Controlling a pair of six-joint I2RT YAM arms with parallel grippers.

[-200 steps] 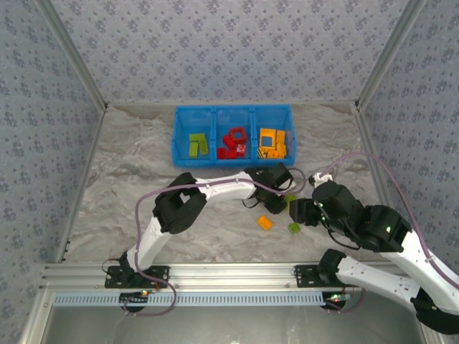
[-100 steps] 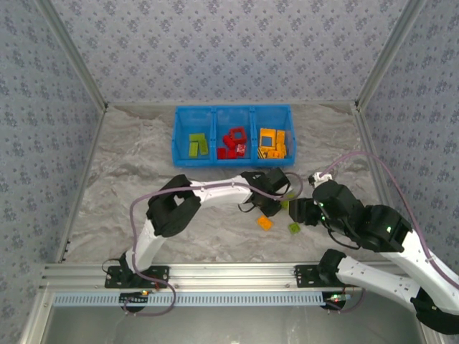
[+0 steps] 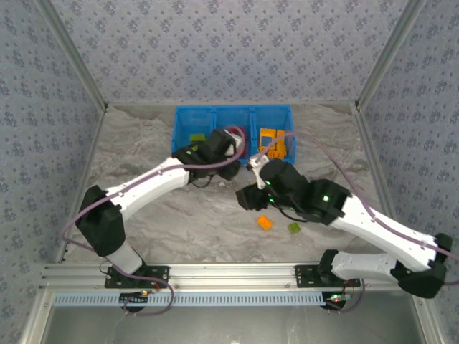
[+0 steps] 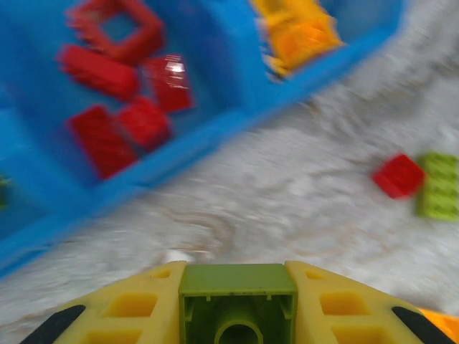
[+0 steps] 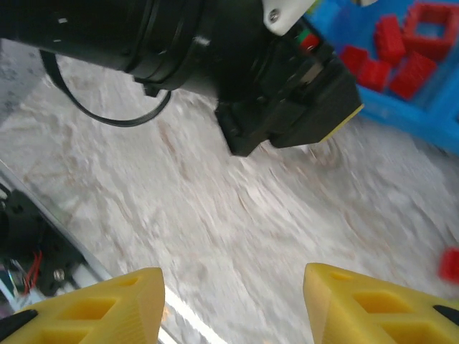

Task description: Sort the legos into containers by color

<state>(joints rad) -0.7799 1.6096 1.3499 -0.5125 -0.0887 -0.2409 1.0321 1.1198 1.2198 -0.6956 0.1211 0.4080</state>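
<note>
The robot's left gripper should first move away from the robot's base to get the lime green lego over the bin's green section (image 3: 192,133), then go down to release it.
My left gripper (image 4: 237,304) is shut on a lime green lego (image 4: 237,290), its hollow underside facing the camera. In the top view the left gripper (image 3: 231,169) hangs just in front of the blue bin (image 3: 233,109). The bin holds green legos (image 3: 195,136) on the left, red ones (image 4: 118,107) in the middle and orange ones (image 3: 276,140) on the right. A red lego (image 4: 399,175) and a green one (image 4: 437,185) lie together on the table. My right gripper (image 5: 233,308) is open over bare table, just below the left gripper (image 5: 287,107).
An orange lego (image 3: 265,223) and a green lego (image 3: 294,228) lie on the marbled table near the right arm. Patterned walls and metal posts close in the table on three sides, and a metal rail (image 3: 229,272) runs along the near edge.
The left arm has swung from the middle right of the table up and left to the bin's front. The right gripper has moved left towards the table's centre.
</note>
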